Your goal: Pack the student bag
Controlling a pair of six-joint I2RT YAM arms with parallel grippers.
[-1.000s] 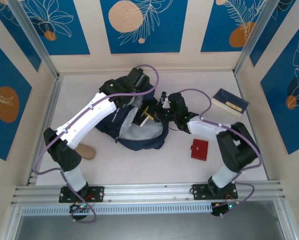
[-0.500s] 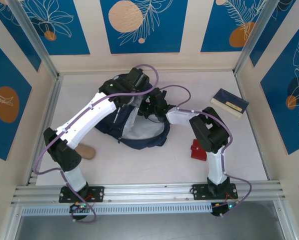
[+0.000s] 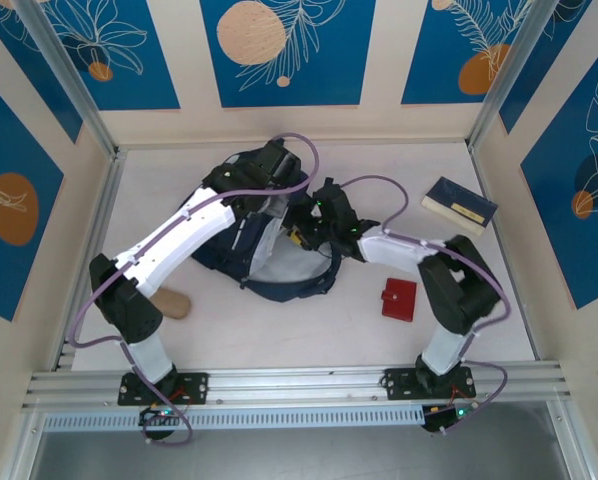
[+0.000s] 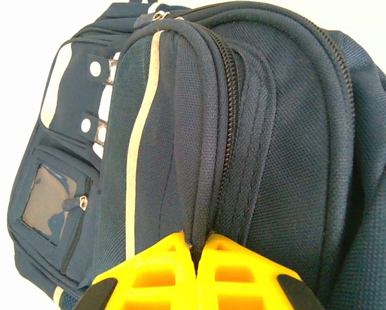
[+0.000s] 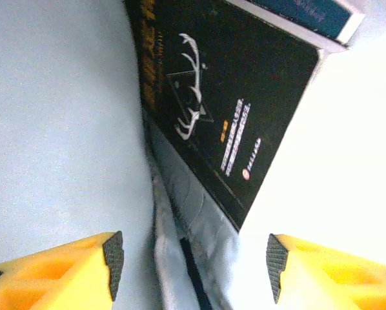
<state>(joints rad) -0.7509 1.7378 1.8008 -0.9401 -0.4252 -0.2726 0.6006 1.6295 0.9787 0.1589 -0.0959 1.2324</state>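
I need to bring my left gripper back and down next, toward the bag's opening [image 3: 293, 262] below it, and release the bag's rim, because the black book stands inside.
The student bag [image 3: 284, 288] lies in the middle of the table with its mouth held open, pale grey lining showing. My left gripper [image 3: 262, 203] is shut on the piped rim of the student bag [image 4: 180, 129], with the yellow fingers [image 4: 154, 271] pinched together on that edge. My right gripper [image 3: 301, 235] is at the bag's mouth, open [image 5: 193, 265], with nothing between its pads. Just beyond it a black book [image 5: 225, 110] with a white antler drawing stands against the grey lining [image 5: 51, 129]. A blue book [image 5: 309, 16] lies behind it.
A navy book with a gold label [image 3: 460, 205] lies at the back right. A red wallet [image 3: 399, 299] sits to the left of the right arm's elbow. A tan object [image 3: 175, 303] lies by the left arm's base. Walls enclose the table on three sides.
My right gripper reached further into the bag's mouth, then drew back a little and opened. The left gripper has kept its hold on the rim.
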